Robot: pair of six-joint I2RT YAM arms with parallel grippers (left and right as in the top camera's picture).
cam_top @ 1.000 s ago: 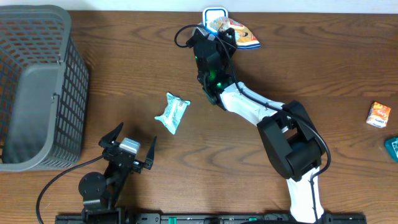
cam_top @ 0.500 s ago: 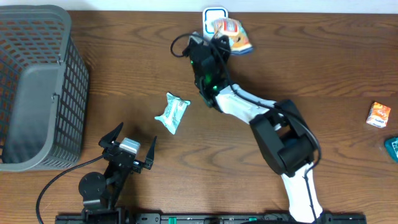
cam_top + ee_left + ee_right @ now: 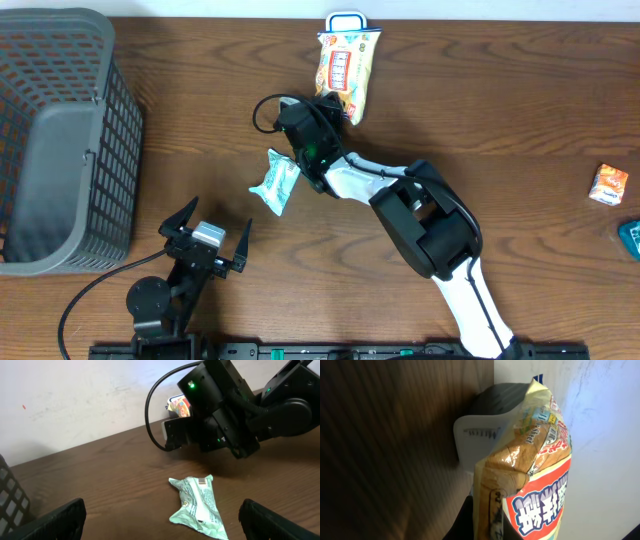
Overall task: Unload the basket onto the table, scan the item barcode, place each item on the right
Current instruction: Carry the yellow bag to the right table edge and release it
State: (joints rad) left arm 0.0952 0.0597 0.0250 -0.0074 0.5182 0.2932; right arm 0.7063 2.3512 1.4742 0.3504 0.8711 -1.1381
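The robot's right gripper will next swing to the right in the overhead view, over the tabletop beyond the orange box, and let go of the bag (image 3: 345,65) there because that spot is bare.
The item, a yellow and red snack bag (image 3: 345,65), is held at its lower end by my right gripper (image 3: 333,106), which is shut on it. Its top end lies against the white, blue-edged barcode scanner (image 3: 345,19) at the table's far edge. In the right wrist view the snack bag (image 3: 530,475) fills the middle, in front of the scanner (image 3: 475,442), and a dark finger of my right gripper (image 3: 492,527) shows beside it. My left gripper (image 3: 205,238) rests open near the front edge; seen from its wrist, the left gripper (image 3: 162,506) holds nothing.
A pale green packet (image 3: 277,182) lies left of the right arm, in front of the open left jaws (image 3: 200,505). A grey mesh basket (image 3: 60,140) stands at the left. A small orange box (image 3: 608,184) and a teal item (image 3: 630,238) lie at the right edge.
The right arm has swung left and drawn back from the far edge, turning the snack bag from lying sideways by the scanner to pointing lengthwise at it. The left arm has not moved.
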